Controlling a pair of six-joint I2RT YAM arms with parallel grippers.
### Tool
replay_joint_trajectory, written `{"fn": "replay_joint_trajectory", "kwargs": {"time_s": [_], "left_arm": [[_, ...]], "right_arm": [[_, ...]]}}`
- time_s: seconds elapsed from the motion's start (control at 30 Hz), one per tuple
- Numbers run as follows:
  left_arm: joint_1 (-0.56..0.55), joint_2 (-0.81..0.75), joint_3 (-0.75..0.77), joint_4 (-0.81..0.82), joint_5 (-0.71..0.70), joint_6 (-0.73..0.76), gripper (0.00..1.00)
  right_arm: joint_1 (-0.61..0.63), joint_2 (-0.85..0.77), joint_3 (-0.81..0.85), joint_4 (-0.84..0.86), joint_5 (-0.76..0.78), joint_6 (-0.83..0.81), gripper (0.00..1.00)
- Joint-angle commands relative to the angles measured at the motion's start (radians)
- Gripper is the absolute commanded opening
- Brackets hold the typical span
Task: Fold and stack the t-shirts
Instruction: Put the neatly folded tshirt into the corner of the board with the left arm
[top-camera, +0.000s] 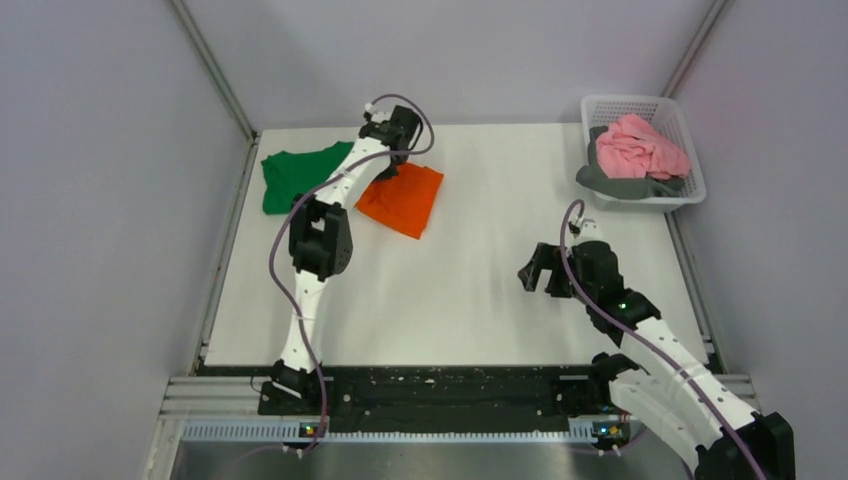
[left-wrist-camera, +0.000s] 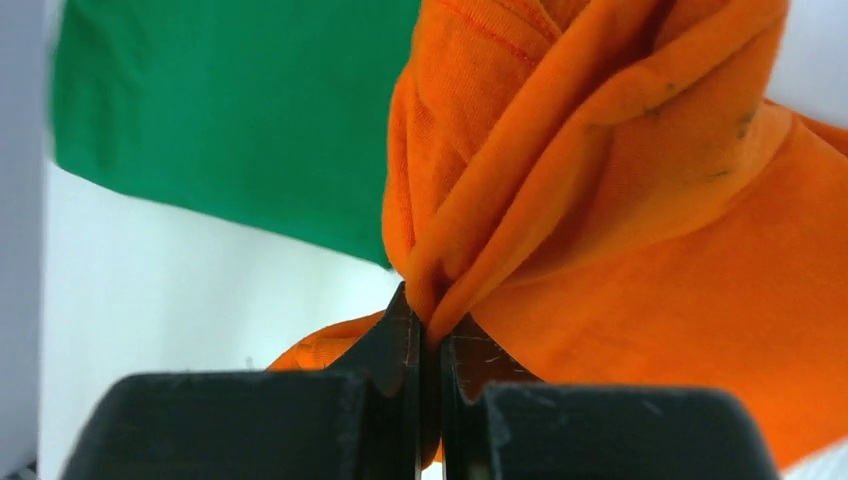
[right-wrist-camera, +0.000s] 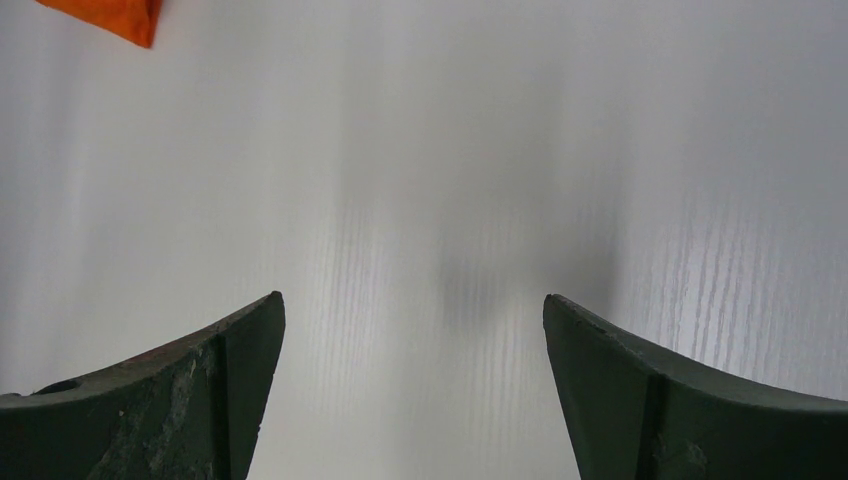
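Note:
My left gripper lifts the orange t-shirt next, then lowers it onto the dark green t-shirt, because the green one lies flat for stacking.
The orange t-shirt lies folded at the back of the table, right of the dark green t-shirt, which lies flat by the left wall. My left gripper is at the orange shirt's far edge. In the left wrist view it is shut on a bunched fold of the orange shirt, with the green shirt behind. My right gripper is open and empty over bare table at the right; its view shows only a corner of the orange shirt.
A white basket stands at the back right corner, holding a pink garment on top of a grey one. Grey walls close in the table at left, back and right.

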Motion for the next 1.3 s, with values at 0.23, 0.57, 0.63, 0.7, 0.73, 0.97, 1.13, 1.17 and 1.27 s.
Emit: {"fn": "replay_joint_trajectory", "kwargs": {"time_s": [0.23, 0.57, 0.63, 0.7, 0.73, 0.97, 1.13, 1.17, 1.27], "left_arm": [[0.132, -0.093, 0.119, 0.17, -0.139, 0.26, 0.0], [0.18, -0.145, 0.173, 0.199, -0.081, 0.343, 0.0], [0.181, -0.165, 0.174, 0.198, -0.075, 0.347, 0.0], [0.181, -0.185, 0.174, 0.193, -0.065, 0.345, 0.0], [0.181, -0.194, 0.172, 0.192, -0.054, 0.344, 0.0], [0.184, -0.218, 0.17, 0.201, -0.045, 0.373, 0.0], [0.195, -0.212, 0.14, 0.208, -0.05, 0.369, 0.0], [0.2, -0.204, 0.135, 0.212, -0.051, 0.367, 0.0], [0.227, -0.17, 0.135, 0.214, -0.042, 0.356, 0.0]], "right_arm": [[0.007, 0.066, 0.078, -0.017, 0.062, -0.051, 0.99], [0.007, 0.105, 0.094, -0.015, 0.072, -0.057, 0.99], [0.006, 0.107, 0.093, -0.014, 0.08, -0.055, 0.99], [0.007, 0.111, 0.094, -0.015, 0.089, -0.055, 0.99], [0.007, 0.115, 0.094, -0.014, 0.094, -0.055, 0.99], [0.006, 0.12, 0.098, -0.015, 0.118, -0.05, 0.99], [0.006, 0.124, 0.093, -0.016, 0.13, -0.046, 0.99], [0.007, 0.125, 0.092, -0.016, 0.131, -0.045, 0.99], [0.007, 0.131, 0.093, -0.017, 0.133, -0.041, 0.99]]}}
